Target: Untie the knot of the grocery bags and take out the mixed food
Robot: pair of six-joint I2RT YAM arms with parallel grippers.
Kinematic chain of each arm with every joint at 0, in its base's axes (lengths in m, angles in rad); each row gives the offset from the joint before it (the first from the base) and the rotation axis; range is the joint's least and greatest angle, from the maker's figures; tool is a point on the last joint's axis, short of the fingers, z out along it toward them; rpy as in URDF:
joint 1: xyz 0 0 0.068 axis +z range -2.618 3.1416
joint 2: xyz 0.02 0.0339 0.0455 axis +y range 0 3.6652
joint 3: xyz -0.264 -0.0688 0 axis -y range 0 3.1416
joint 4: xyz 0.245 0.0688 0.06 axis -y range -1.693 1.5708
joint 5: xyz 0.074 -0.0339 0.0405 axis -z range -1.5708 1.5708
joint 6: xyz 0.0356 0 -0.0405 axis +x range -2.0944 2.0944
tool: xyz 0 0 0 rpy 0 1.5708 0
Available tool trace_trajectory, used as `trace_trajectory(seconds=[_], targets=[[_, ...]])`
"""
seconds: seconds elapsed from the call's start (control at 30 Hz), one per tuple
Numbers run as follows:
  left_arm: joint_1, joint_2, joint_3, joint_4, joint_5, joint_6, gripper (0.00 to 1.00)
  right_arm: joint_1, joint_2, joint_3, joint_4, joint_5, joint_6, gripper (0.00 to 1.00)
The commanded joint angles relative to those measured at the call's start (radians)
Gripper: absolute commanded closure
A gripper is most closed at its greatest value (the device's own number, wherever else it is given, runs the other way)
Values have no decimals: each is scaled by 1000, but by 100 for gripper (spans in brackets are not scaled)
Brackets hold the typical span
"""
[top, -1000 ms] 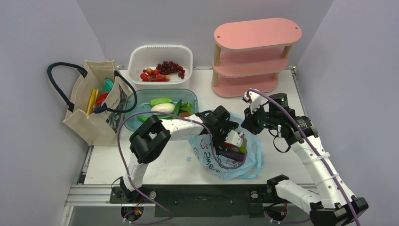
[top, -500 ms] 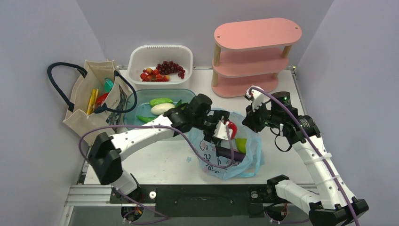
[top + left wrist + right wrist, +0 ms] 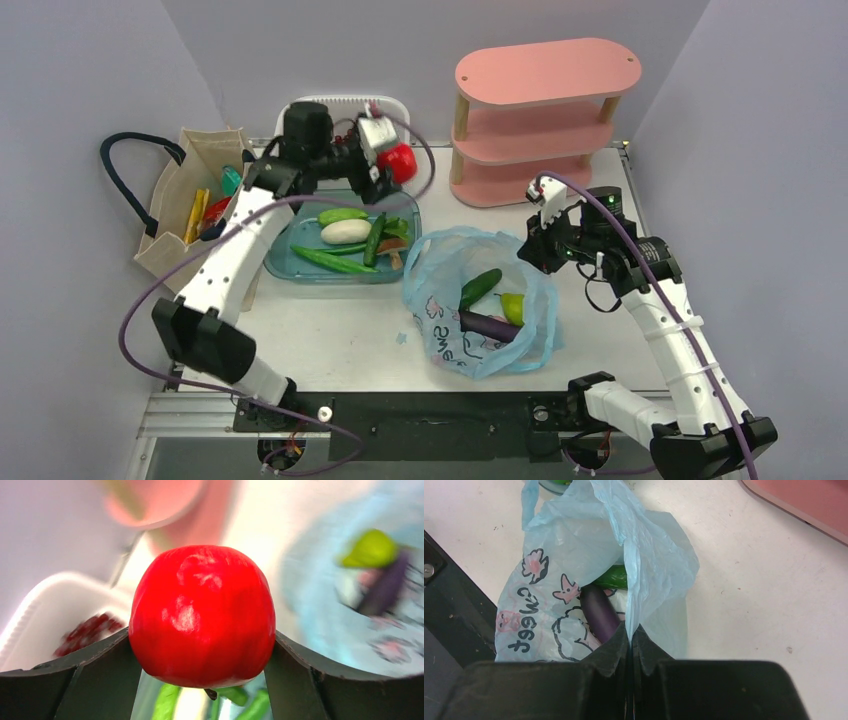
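My left gripper goes outward and to the left in the top view next, over the basket's inside. The reason is that the white basket already holds dark red fruit.
My left gripper [image 3: 392, 160] is shut on a red round fruit [image 3: 400, 161], held in the air over the far edge of the teal tub. The left wrist view shows the fruit [image 3: 202, 615] wedged between both fingers. The light blue grocery bag [image 3: 440, 325] lies open on the table with a green cucumber [image 3: 480, 287], a yellow-green pear [image 3: 512, 307] and a purple eggplant [image 3: 488, 325] inside. My right gripper [image 3: 630, 632] is shut on the bag's raised rim [image 3: 631, 580]. No knot is in view. The beige canvas tote [image 3: 200, 260] stands at the left with snack packets [image 3: 197, 213] in it.
A teal tub [image 3: 282, 262] with green vegetables and a white oval one sits left of the bag. A white basket [image 3: 340, 101] stands behind it, mostly hidden by my left arm. A pink three-tier shelf [image 3: 545, 75] stands at the back right.
My left arm lifted the red fruit out of the blue bag and swung it back and left over the tub. The right gripper kept its hold on the bag rim.
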Motion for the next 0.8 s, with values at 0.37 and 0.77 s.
trace_trajectory(seconds=[0.37,0.77], targets=[[396,870,879,138,-303,-523,20,-17,57,88,-16,-37,-37,100],[407,914,861,128,-329,-442,3,-21,90,102,-32,-24,-49,100]])
